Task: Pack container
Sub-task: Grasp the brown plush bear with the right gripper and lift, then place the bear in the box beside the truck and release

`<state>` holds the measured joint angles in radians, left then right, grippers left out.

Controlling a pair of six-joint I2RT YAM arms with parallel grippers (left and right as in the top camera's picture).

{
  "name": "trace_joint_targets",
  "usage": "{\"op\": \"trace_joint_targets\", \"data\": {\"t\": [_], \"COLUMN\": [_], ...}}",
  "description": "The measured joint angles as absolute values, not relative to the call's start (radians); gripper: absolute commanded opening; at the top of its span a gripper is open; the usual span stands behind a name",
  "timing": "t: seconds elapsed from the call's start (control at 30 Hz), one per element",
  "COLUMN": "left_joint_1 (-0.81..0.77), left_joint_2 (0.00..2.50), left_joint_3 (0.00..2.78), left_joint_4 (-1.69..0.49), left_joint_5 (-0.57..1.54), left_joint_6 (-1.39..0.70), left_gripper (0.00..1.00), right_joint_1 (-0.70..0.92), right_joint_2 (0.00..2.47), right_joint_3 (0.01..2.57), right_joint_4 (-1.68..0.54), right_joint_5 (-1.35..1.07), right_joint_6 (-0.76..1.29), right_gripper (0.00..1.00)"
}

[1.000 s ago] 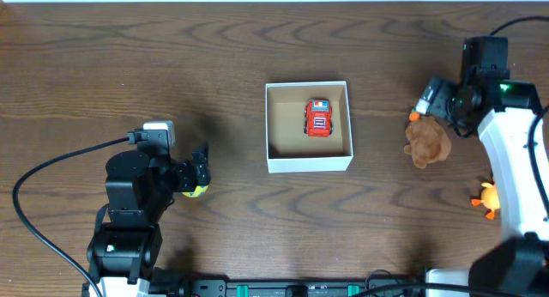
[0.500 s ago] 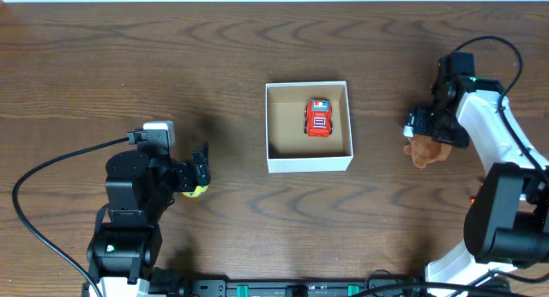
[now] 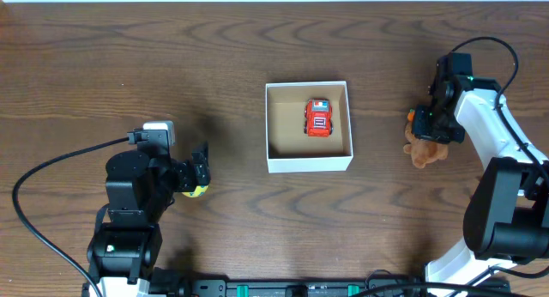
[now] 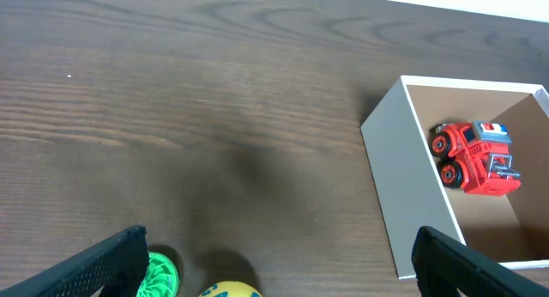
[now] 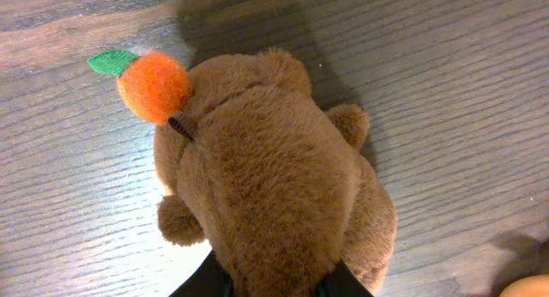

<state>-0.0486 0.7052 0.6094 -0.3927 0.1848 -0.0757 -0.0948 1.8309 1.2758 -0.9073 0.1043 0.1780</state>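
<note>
I will raise my right gripper, carry the bear left in the overhead view, lower it into the container's empty half (image 3: 286, 121) and release it, since the truck leaves room.
The container (image 3: 309, 164) sits mid-table, white-walled and tan inside, with a red toy truck (image 3: 319, 118) in its right half. The left wrist view shows the container's near wall (image 4: 403, 185) and the truck (image 4: 474, 157). To its right a brown plush bear (image 3: 426, 151) lies on the table. My right gripper (image 3: 426, 130) is down on it, jaws pressed into both sides of the bear (image 5: 266, 194). An orange pom-pom (image 5: 153, 87) sticks out of the plush. My left gripper (image 3: 202, 170) stands open at the left, over a yellow ball (image 4: 230, 290).
A green ribbed toy (image 4: 159, 275) lies beside the left finger, next to the yellow ball (image 3: 196, 190). A pale orange object (image 5: 527, 288) peeks in at the right wrist view's lower right corner. Cables trail from both arms.
The right gripper came down over the bear and its jaws closed on the plush. The left arm, ball, container and truck have not moved.
</note>
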Motion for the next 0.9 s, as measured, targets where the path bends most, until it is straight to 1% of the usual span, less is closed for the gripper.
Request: {"op": "trace_joint_targets", "data": {"t": [0.1, 0.17, 0.2, 0.4, 0.5, 0.57, 0.7, 0.9], "left_joint_1": [-0.049, -0.049, -0.049, -0.049, -0.049, -0.049, -0.049, -0.049], "left_joint_2": [0.705, 0.705, 0.705, 0.705, 0.705, 0.705, 0.705, 0.705], "left_joint_3": [0.609, 0.609, 0.609, 0.609, 0.609, 0.609, 0.609, 0.609], "left_joint_4": [-0.393, -0.393, -0.393, -0.393, -0.393, -0.393, -0.393, -0.393], "left_joint_5": [0.185, 0.185, 0.185, 0.185, 0.185, 0.185, 0.185, 0.185], "left_joint_6": [-0.075, -0.075, -0.075, -0.075, -0.075, -0.075, -0.076, -0.075], "left_gripper": [0.98, 0.98, 0.98, 0.98, 0.98, 0.98, 0.98, 0.98], "right_joint_1": [-0.078, -0.05, -0.029, 0.187, 0.308, 0.389, 0.503, 0.587], "right_joint_2": [1.813, 1.781, 1.755, 1.539, 1.485, 1.482, 1.532, 1.662], "right_joint_3": [1.286, 1.304, 1.317, 1.383, 1.398, 1.4, 1.4, 1.399], "right_joint_4": [-0.908, -0.903, -0.892, -0.738, -0.666, -0.626, -0.615, -0.615], "right_joint_5": [0.104, 0.104, 0.104, 0.076, 0.065, 0.061, 0.081, 0.111], "right_joint_6": [0.178, 0.178, 0.178, 0.205, 0.249, 0.292, 0.41, 0.582], "right_gripper": [0.07, 0.01, 0.01, 0.03, 0.03, 0.01, 0.01, 0.01]}}
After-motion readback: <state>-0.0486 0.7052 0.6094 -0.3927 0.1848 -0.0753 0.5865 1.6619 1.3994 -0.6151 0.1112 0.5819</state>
